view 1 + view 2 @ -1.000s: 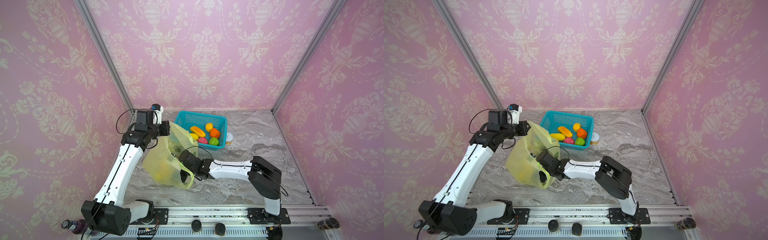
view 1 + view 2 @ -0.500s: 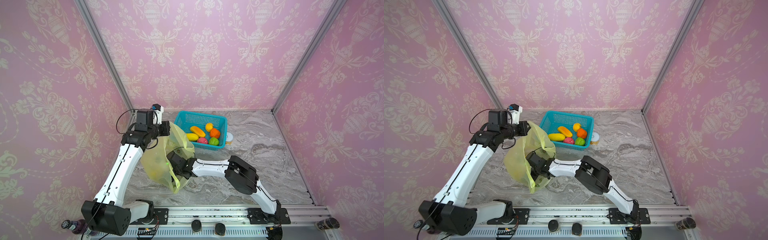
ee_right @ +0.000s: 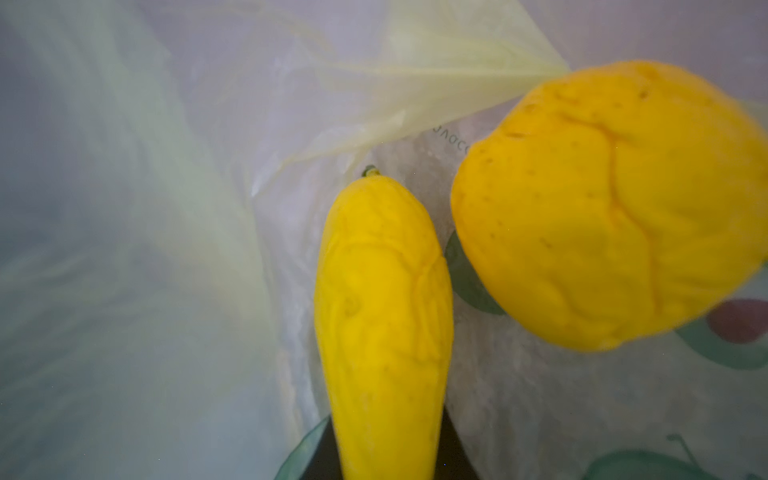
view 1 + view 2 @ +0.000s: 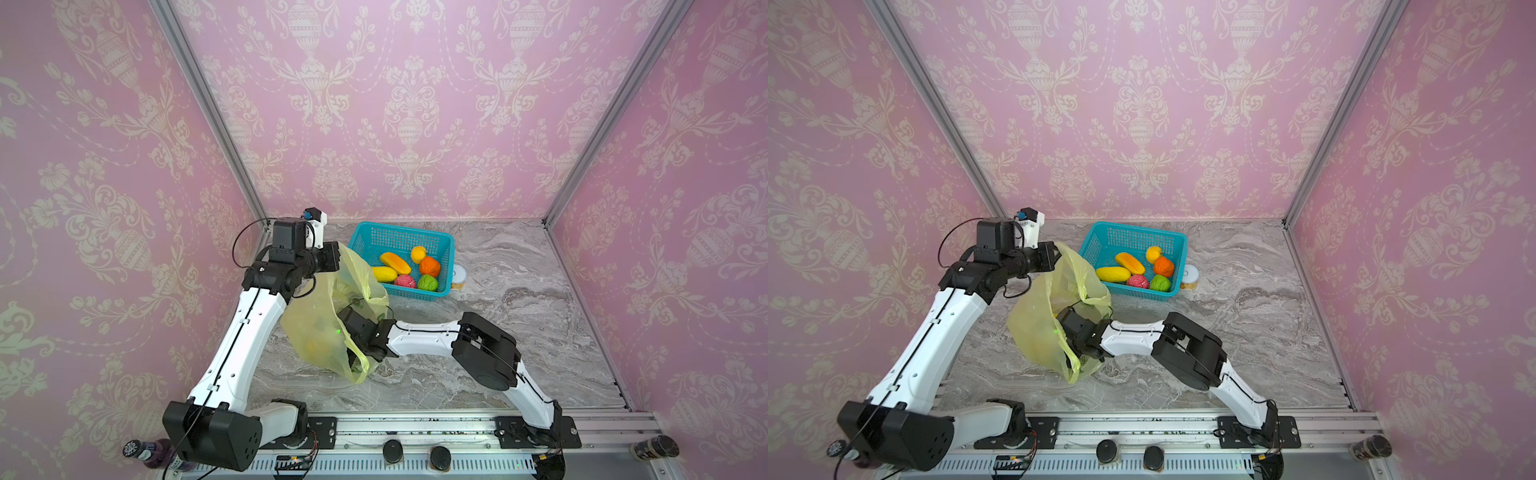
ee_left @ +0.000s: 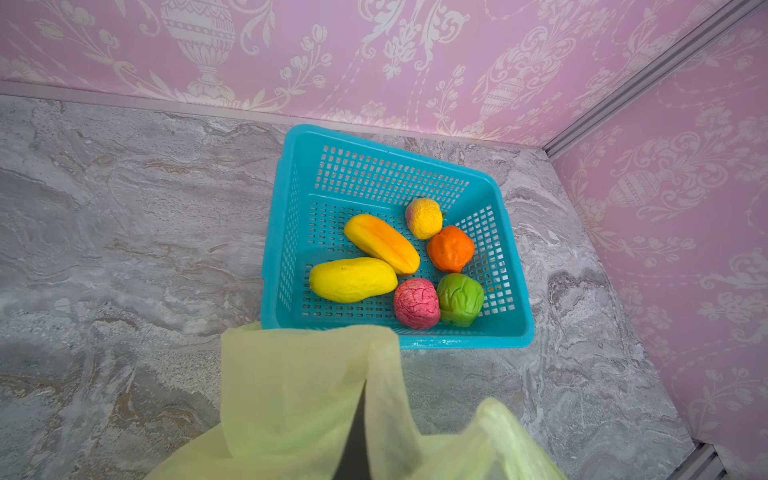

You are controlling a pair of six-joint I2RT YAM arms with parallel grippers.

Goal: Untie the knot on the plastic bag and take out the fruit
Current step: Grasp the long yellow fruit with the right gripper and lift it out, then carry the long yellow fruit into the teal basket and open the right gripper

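Observation:
The robot should next lift its right gripper from the bag (image 4: 320, 328), then move it outward and down into the basket's middle (image 4: 411, 265) to let go of the long fruit, since other fruit already lie there.
The yellow-green plastic bag (image 4: 320, 328) (image 4: 1038, 328) stands open on the marble, and its knot is out of view. My left gripper (image 4: 336, 259) (image 4: 1054, 253) is shut on the bag's upper edge (image 5: 299, 395) and holds it up. My right gripper (image 3: 386, 457) reaches inside the bag, where the film hides its jaws in both top views. It is shut on a long yellow fruit (image 3: 382, 311). A round yellow fruit (image 3: 615, 208) lies beside that one in the bag. Several more fruit (image 4: 405, 281) (image 5: 353, 278) lie in the basket.
The teal mesh basket (image 4: 405, 228) (image 4: 1138, 228) (image 5: 374, 147) stands behind the bag near the back wall. A small round can (image 4: 459, 276) (image 4: 1191, 276) sits against its right side. Pink walls close in the left, back and right.
My right arm has pushed leftward from the bag's mouth deeper into the bag. The left arm has held still with the bag's edge.

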